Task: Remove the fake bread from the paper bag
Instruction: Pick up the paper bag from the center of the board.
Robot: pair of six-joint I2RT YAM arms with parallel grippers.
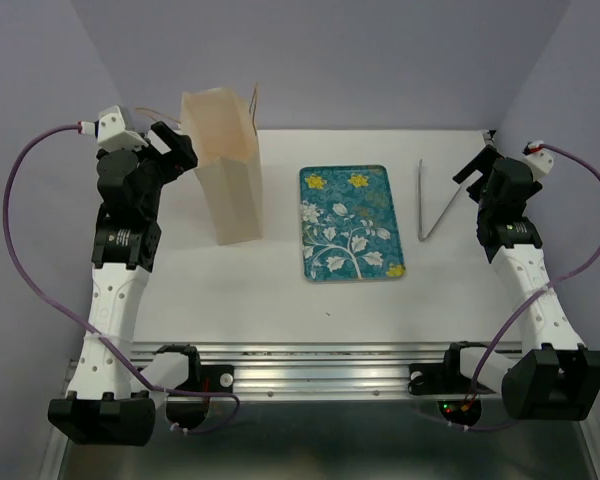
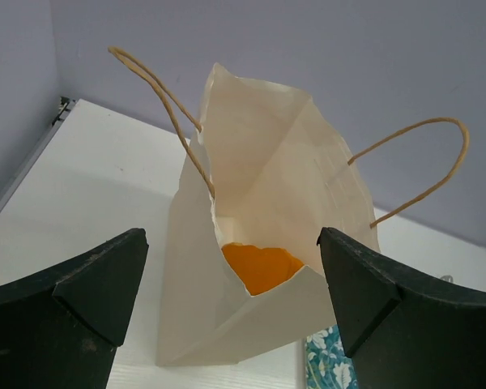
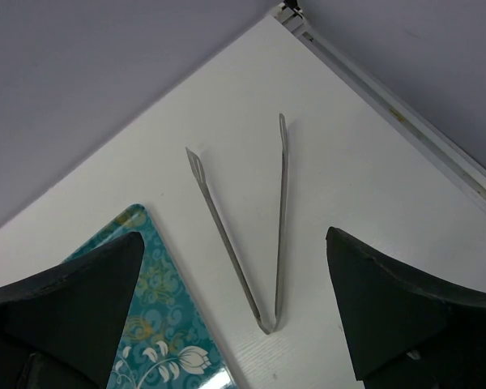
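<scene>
Next, my left gripper moves outward and closes on the bag's rim by the nearer handle [image 1: 184,117] [image 2: 207,162], since that thin edge stands free to pinch.
The pale beige paper bag [image 1: 229,165] stands upright at the back left, mouth open, string handles up. In the left wrist view the paper bag [image 2: 259,243] shows an orange piece of fake bread [image 2: 263,266] just inside its mouth; I cannot tell which bread it is, and the rest are hidden. My left gripper [image 1: 177,146] is open and empty, held just left of the bag's top; its open gripper [image 2: 233,279] frames the mouth. My right gripper [image 1: 473,172] is open and empty above the table at the right, over metal tongs [image 3: 251,235].
A teal floral tray [image 1: 349,222] lies flat at mid-table, right of the bag; its corner shows in the right wrist view [image 3: 158,324]. The tongs [image 1: 432,205] lie open in a V right of the tray. The table's back edge and purple walls are close behind.
</scene>
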